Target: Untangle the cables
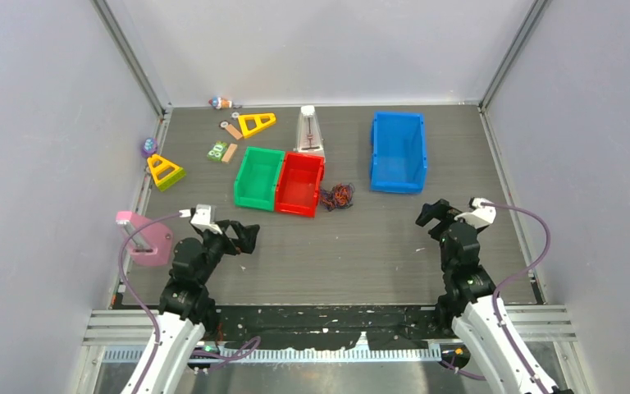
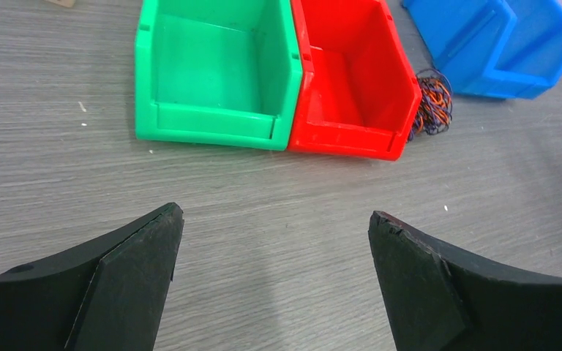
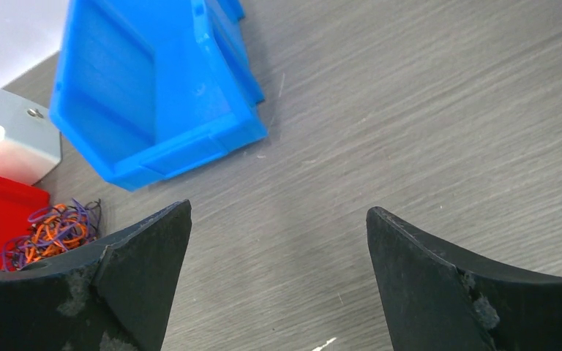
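Observation:
My right gripper will next go across toward the cables and then down onto the cables' open side, because the cables' opposite side is against the red bin (image 1: pixel 299 184).
The cables (image 1: pixel 338 196) are a small tangled clump of orange, purple and black strands on the table, just right of the red bin (image 1: pixel 299 184). The clump also shows in the left wrist view (image 2: pixel 432 102) and in the right wrist view (image 3: pixel 53 231). My left gripper (image 1: pixel 246 238) is open and empty, low over the table at the near left, well short of the clump. My right gripper (image 1: pixel 435 215) is open and empty at the near right, apart from the clump.
A green bin (image 1: pixel 258 176) adjoins the red bin. A blue bin (image 1: pixel 398 151) stands at the back right. A metronome-like box (image 1: pixel 310 131), yellow triangles (image 1: pixel 256 123), small toys and a pink object (image 1: pixel 146 240) lie at the back and left.

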Available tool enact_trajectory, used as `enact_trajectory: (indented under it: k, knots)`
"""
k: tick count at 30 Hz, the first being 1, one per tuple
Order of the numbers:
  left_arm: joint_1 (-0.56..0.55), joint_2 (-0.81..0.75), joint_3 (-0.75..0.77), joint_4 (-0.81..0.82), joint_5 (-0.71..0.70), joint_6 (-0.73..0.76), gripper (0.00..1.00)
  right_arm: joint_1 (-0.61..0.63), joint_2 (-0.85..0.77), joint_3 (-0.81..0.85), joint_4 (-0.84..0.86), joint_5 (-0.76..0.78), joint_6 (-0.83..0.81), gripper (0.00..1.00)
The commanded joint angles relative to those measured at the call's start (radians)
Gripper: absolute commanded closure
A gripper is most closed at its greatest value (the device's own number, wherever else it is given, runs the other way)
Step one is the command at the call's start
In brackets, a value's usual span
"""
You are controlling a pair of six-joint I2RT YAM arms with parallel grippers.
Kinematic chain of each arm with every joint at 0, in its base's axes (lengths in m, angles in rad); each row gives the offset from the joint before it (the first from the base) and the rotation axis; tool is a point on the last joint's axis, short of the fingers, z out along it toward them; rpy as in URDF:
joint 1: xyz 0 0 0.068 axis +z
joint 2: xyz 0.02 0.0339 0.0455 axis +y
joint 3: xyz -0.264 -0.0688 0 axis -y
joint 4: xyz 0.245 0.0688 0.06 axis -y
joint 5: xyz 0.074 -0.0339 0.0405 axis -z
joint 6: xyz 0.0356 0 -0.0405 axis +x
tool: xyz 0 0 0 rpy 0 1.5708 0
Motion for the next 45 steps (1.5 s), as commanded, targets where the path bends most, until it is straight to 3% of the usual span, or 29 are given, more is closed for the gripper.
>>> enact_trajectory:
  k: [1,6,12,18,24,28,38,45]
  knots:
    - [0.0,-0.032,0.023,0.013,-0.085,-0.022,0.01,-0.004,0.062,0.037,0.013,-0.001,0.06,0.05]
    - [-0.001,-0.072,0.005,0.01,-0.087,-0.035,0.01,-0.005,0.149,0.107,0.014,-0.086,0.046,0.05]
    - [0.0,-0.155,-0.048,-0.037,-0.246,-0.201,0.01,0.005,0.377,0.267,0.012,-0.278,0.023,0.01]
    - [0.0,-0.16,-0.088,0.074,-0.112,-0.15,0.01,0.101,0.647,0.422,0.067,-0.375,0.045,0.06]
    - [-0.01,-0.027,-0.081,0.209,0.066,-0.114,0.04,0.243,0.831,0.534,0.109,-0.36,0.067,0.09]
    - [-0.076,0.094,-0.036,0.225,0.015,-0.096,0.05,0.276,0.968,0.59,0.154,-0.379,0.087,0.17]
    - [-0.272,0.35,0.15,0.192,-0.054,-0.126,0.08,0.342,1.213,0.743,0.196,-0.372,0.134,0.18]
    - [-0.364,0.497,0.265,0.159,-0.069,-0.103,0.09,0.345,1.315,0.78,0.216,-0.369,0.135,0.4]
